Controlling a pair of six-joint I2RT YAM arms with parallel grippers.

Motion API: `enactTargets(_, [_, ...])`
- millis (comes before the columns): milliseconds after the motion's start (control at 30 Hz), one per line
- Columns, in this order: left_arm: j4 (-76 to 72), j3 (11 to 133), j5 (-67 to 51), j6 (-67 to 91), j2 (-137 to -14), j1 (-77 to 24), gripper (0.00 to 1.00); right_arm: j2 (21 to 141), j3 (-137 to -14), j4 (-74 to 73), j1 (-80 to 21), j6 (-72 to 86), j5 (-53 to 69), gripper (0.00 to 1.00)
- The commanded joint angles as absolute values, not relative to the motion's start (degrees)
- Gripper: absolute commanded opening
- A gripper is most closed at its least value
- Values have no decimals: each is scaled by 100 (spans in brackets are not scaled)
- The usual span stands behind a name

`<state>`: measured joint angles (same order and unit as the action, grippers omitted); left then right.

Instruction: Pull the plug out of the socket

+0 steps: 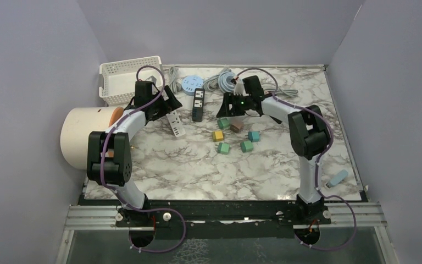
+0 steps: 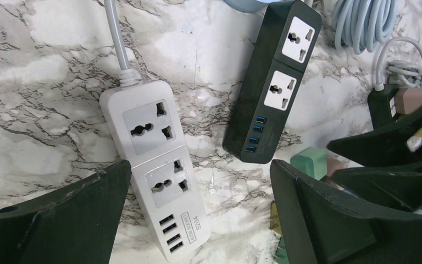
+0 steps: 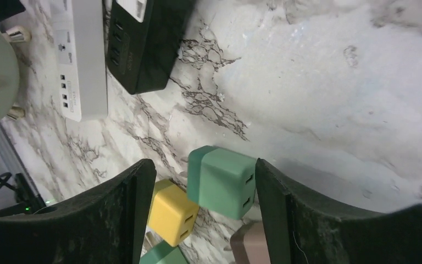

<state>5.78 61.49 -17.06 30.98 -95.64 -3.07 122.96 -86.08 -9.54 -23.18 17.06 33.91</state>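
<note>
The right gripper will next leave the green plug (image 1: 223, 123), then swing outward and to the right in the top view to the pink plug that is still in another black power strip.
A white power strip (image 2: 154, 170) and a black power strip (image 2: 272, 82) lie side by side on the marble table; the sockets that show on both are empty. My left gripper (image 2: 198, 220) is open above the white strip's USB end, which lies between its fingers. My right gripper (image 3: 203, 220) is open around a green plug cube (image 3: 222, 181), which sits close to the right finger. From above, the left gripper (image 1: 169, 107) hovers by the white strip (image 1: 176, 124), and the right gripper (image 1: 226, 107) is over the green plug (image 1: 223, 123), right of the black strip (image 1: 198, 104).
Loose plug cubes lie near the right gripper: yellow (image 3: 173, 212), brown (image 3: 250, 245), and several more (image 1: 246, 146) toward the table's middle. A white basket (image 1: 126, 77), a round blue socket hub (image 1: 191, 83) and coiled cables (image 1: 225, 81) sit at the back. A large white cylinder (image 1: 85, 137) stands at left.
</note>
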Motion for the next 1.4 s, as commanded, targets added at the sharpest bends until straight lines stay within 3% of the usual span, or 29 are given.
enactTargets(0, [486,6272,-1723,2978,-9368,-286,99,11167,-8253,-199,-2107,1410,2606,73])
enactTargets(133, [388,6243,-1834,2964,-9348,-281,99,10704,-7935,201,-1611,1139,2525,73])
enactTargets(233, [362,6248,-1918,2890,-9343,-282,99,10568,-7864,167,-1483,240,1759,78])
enactTargets(400, [262,6262,-2246,2803,-9342,-281,99,10756,-8135,-89,-1327,-1249,830,79])
enactTargets(833, [130,6229,-2538,2814,-9369,-229,99,11508,-9124,-1004,-527,-2096,1468,72])
enactTargets(1367, [97,6264,-2617,2874,-9371,-224,99,11935,-8934,-1461,-505,-2000,2214,62])
